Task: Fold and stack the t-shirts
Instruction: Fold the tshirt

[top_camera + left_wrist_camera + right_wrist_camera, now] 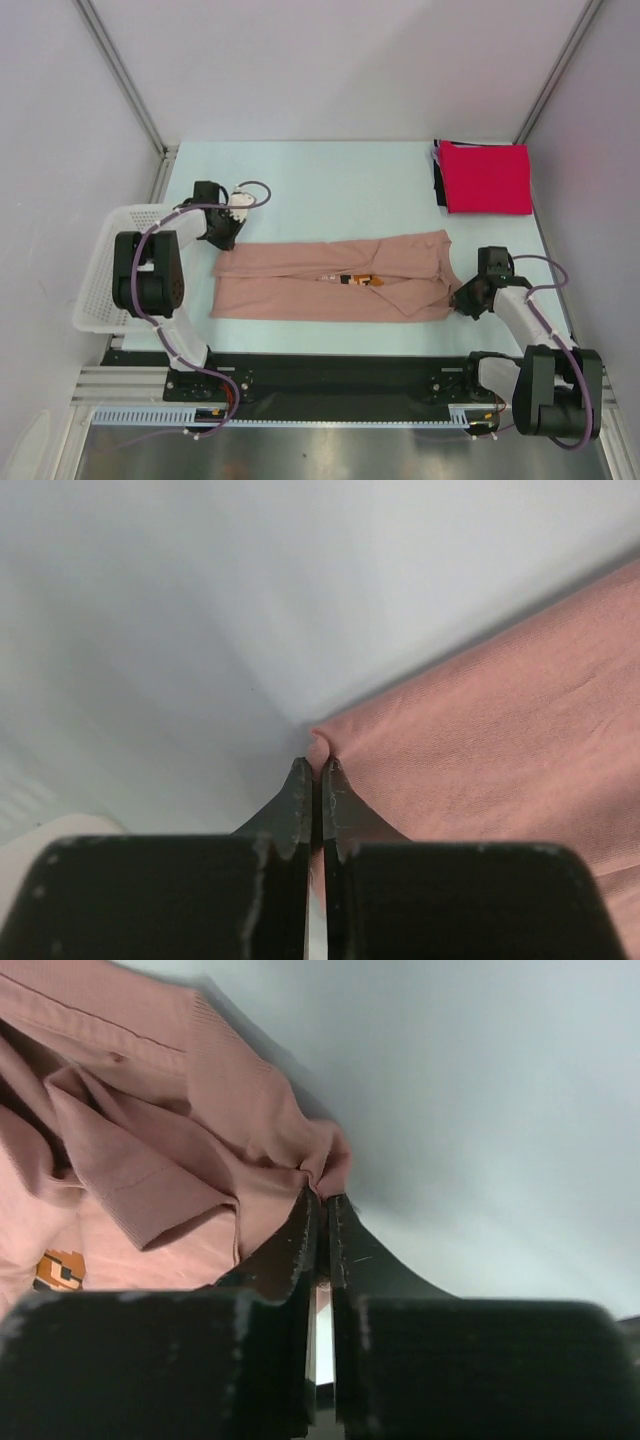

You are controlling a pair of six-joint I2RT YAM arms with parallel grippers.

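The right gripper swings outward and to the left in the top view to the table's far edge next and releases, as the shirt lies crosswise.
A dusty-pink t-shirt [330,285] lies folded lengthwise across the middle of the table, a small orange pixel print [362,280] showing at its fold. My left gripper [222,243] is shut on the shirt's far left corner [322,742]. At the shirt's right end, my right gripper [462,298] is shut on a bunched edge [325,1172]. The print [58,1270] also shows in the right wrist view. A folded bright red t-shirt [486,177] rests on a black one [438,178] at the far right corner.
A white lattice basket [100,272] hangs off the table's left edge beside the left arm. Grey walls enclose the table on three sides. The black rail [330,375] with both arm bases runs along the near edge.
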